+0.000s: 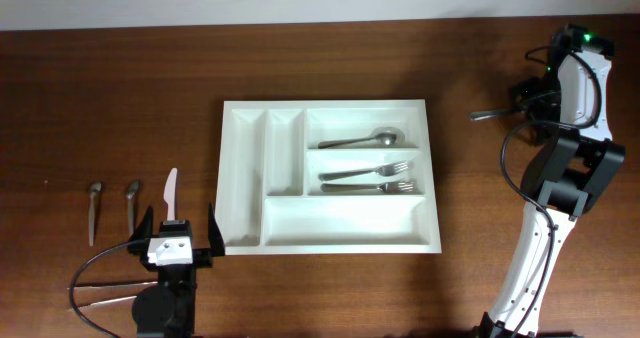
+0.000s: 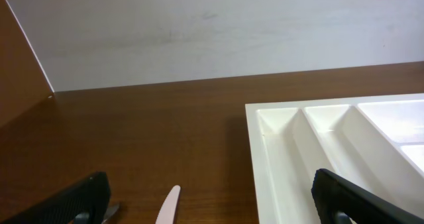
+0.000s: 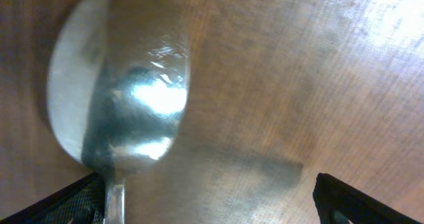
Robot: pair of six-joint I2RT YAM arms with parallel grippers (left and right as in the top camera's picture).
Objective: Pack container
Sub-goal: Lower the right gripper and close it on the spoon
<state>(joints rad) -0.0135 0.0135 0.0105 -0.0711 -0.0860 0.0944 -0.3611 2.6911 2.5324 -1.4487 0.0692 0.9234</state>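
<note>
The spoon's handle [image 1: 507,111] [image 3: 114,199] beside the bowl is off-center, near the end of one finger, so the robot's right gripper should next move toward the left in its wrist view to close on it.
The container, a large white five-compartment cutlery tray [image 1: 246,178], lies mid-table; it shows at the right in the left wrist view [image 2: 265,151]. It holds a spoon [image 1: 362,139] and two forks [image 1: 366,179]. My left gripper [image 1: 180,240] is open and raised by the tray's front-left corner. A white knife [image 1: 171,193] lies just ahead of it, its tip pointing away [image 2: 168,207]. My right gripper [image 1: 522,100] is open at the far right. A metal spoon [image 1: 489,113] lies under it, bowl close up [image 3: 119,111], handle by the left finger.
Two small spoons [image 1: 95,210] [image 1: 132,200] lie left of the knife. More metal utensils [image 1: 100,294] lie at the front left beside my left arm. A light wall [image 2: 212,32] runs behind the table's far edge.
</note>
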